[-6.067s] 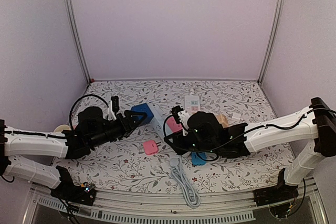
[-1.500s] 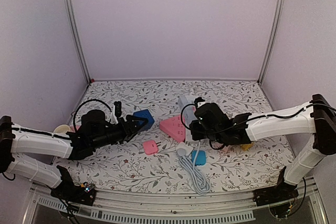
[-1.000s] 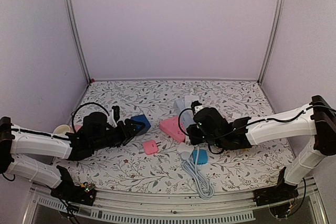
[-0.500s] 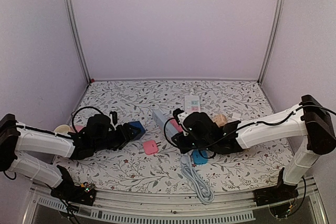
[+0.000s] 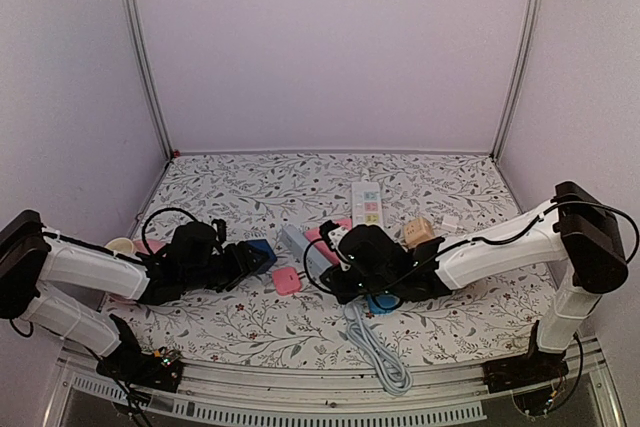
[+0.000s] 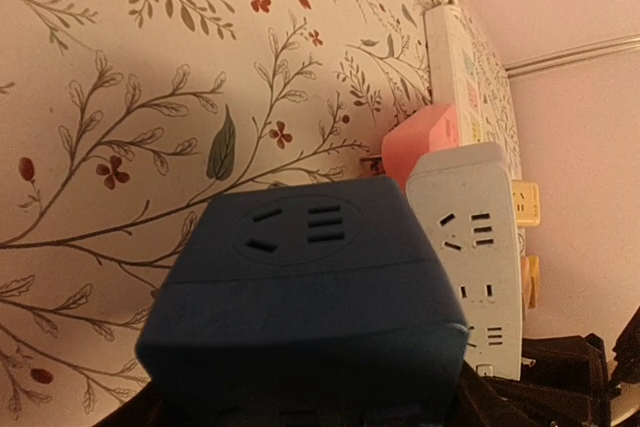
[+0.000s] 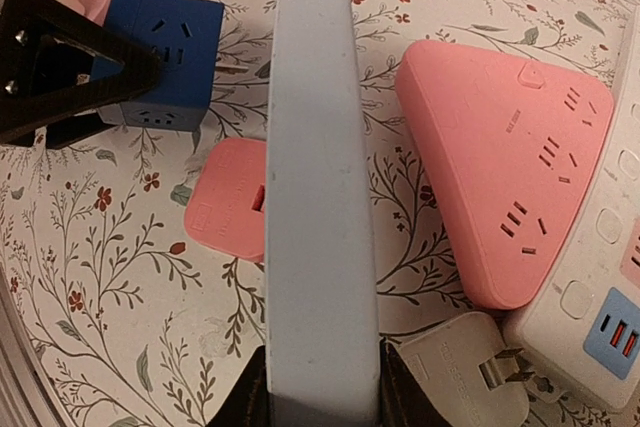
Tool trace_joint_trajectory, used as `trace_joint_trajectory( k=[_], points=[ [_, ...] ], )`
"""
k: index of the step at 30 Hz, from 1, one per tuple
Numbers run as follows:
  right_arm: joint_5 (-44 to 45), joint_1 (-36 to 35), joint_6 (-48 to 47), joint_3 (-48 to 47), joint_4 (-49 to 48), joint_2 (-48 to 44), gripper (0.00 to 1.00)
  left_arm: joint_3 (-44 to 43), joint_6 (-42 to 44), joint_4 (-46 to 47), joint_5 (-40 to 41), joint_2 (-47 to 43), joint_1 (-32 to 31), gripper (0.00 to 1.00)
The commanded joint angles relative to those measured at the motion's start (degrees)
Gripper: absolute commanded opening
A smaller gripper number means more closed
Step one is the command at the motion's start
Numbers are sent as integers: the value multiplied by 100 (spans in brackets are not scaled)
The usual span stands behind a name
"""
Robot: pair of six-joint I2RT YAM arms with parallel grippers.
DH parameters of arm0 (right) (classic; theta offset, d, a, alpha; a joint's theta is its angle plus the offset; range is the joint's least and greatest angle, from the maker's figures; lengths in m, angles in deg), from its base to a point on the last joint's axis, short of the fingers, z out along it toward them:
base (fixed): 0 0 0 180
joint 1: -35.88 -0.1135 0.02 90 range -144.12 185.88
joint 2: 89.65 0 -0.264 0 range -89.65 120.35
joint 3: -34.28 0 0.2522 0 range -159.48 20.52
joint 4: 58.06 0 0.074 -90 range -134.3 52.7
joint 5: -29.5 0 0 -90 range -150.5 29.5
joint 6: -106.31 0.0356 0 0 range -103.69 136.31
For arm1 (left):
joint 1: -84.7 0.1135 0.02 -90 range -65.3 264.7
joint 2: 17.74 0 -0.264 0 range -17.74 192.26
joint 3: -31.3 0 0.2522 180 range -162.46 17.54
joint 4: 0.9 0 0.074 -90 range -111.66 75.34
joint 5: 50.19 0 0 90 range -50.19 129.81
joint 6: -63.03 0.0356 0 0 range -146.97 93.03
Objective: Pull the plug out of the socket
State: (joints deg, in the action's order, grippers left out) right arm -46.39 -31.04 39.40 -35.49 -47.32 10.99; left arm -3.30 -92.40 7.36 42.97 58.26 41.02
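My right gripper lowers and releases the grey power strip [image 5: 303, 245] next onto the tabletop below it, between the pink pieces, since the blue cube adapter is apart.
My left gripper [image 5: 238, 261] is shut on a dark blue cube socket adapter [image 5: 257, 254], which fills the left wrist view [image 6: 300, 287] and hides the fingers. My right gripper [image 5: 330, 265] is shut on one end of a long grey power strip [image 5: 303, 245]. In the right wrist view the strip [image 7: 318, 197] runs up from my right gripper [image 7: 320, 392]. The blue cube [image 7: 165, 42] lies to the left of the strip, apart from it by a small gap. The strip's socket face [image 6: 468, 247] shows beside the cube.
A pink triangular socket [image 7: 500, 157], a small pink plug [image 7: 225, 202], a grey plug [image 7: 460, 377] and a white power strip [image 7: 600, 297] lie round the grey strip. A grey cable [image 5: 375, 347] runs to the near edge. A yellow-orange socket adapter [image 5: 418, 232] sits right.
Early on the blue cube sat against the end of the grey strip; now they are apart. Over the last half second both grippers sank a little nearer with their loads.
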Motion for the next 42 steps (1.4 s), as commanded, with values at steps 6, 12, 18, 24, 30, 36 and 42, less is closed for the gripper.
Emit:
trace_joint_trajectory(
  k=[6,12,18,24,30,36,42],
  points=[
    [-93,-23,80,-430,6,327,3,45,-14,339,-52,5,74,20],
    [-57,106,308,-629,305,503,4,34,-3,347,-61,26,70,32],
    [-66,116,352,-654,324,540,8,37,-2,364,-69,38,75,51],
    [-91,124,355,-699,330,558,13,29,7,373,-70,32,75,61],
    [-100,131,367,-709,340,565,14,56,5,373,-64,-13,77,70],
    [-101,137,380,-727,364,595,14,57,19,373,-60,-40,71,76],
    [-91,137,389,-723,377,574,14,65,19,329,-37,-122,71,87]
  ],
)
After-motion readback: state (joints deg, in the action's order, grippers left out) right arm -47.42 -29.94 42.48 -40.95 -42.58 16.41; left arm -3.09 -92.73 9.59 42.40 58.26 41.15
